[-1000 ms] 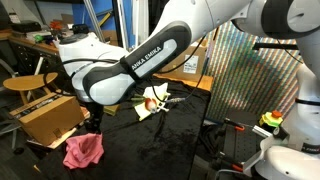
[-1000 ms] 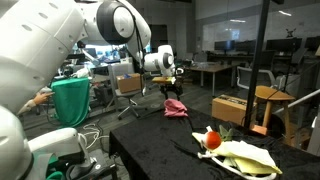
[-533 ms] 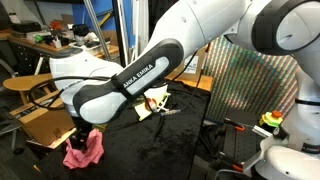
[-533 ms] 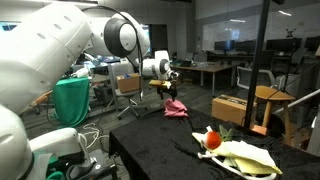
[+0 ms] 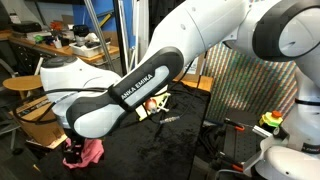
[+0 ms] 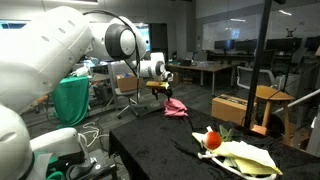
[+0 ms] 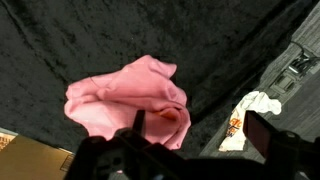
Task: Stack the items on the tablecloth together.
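Note:
My gripper is open and one finger hangs past the rag's edge, so it should go down and toward the left in the wrist view next, onto the pink rag's crumpled middle (image 5: pixel 88 151) (image 7: pixel 128 103).
The pink rag (image 7: pixel 120 98) lies crumpled on the black tablecloth (image 7: pixel 90 40), just ahead of my gripper (image 7: pixel 200 130). The gripper is open, with one finger (image 7: pixel 138 122) over the rag's near edge and nothing between the jaws. In both exterior views the gripper (image 5: pixel 75 150) (image 6: pixel 160 88) hangs close beside the pink rag (image 5: pixel 90 152) (image 6: pixel 176 107). A whitish cloth (image 7: pixel 255 112) lies off to the side. The small red ball (image 6: pixel 213 140) rests on the pale yellow-green cloth (image 6: pixel 245 156) at the other end of the tablecloth (image 6: pixel 160 150).
Brown cardboard boxes (image 5: pixel 45 118) (image 6: pixel 238 108) stand by the tablecloth's edge, and a box corner (image 7: pixel 28 160) shows near the rag. A shimmering striped panel (image 5: pixel 250 80) stands upright beside the table. A green cloth (image 6: pixel 70 100) hangs behind.
The arm has swung down and across toward the pink rag, bringing the gripper from above it to right beside it. The jaws stayed open and the items did not move.

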Available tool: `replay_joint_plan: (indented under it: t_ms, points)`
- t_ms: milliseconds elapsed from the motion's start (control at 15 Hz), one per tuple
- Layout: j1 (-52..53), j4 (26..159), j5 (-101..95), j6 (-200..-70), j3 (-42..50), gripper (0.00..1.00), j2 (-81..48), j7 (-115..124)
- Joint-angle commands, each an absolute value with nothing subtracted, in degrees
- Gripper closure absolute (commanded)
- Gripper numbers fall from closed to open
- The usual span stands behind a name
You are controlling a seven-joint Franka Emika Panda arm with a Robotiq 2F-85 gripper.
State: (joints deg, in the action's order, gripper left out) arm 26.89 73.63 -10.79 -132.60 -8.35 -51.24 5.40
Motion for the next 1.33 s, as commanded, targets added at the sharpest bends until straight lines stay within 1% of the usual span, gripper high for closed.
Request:
replay_joint_plan:
  t_ms: [0, 467, 1000, 1133, 1200, 1267]
  points:
    - [27.8, 70.6, -11.4, -134.9, -7.8, 0.0, -53.3, 4.7]
    - [30.0, 69.2, -12.9, -140.9, -3.2, 0.0, -56.5, 10.2]
    - [31.9, 68.3, -14.8, -143.0, 1.5, 0.0, -58.8, 15.3]
    - [32.4, 68.8, -14.4, -143.5, 2.4, 0.26, -58.4, 16.1]
    - [32.5, 68.6, -14.4, -143.3, 2.7, 0.32, -58.5, 16.3]
    - [32.6, 68.5, -14.4, -143.4, 3.1, 0.42, -58.6, 16.9]
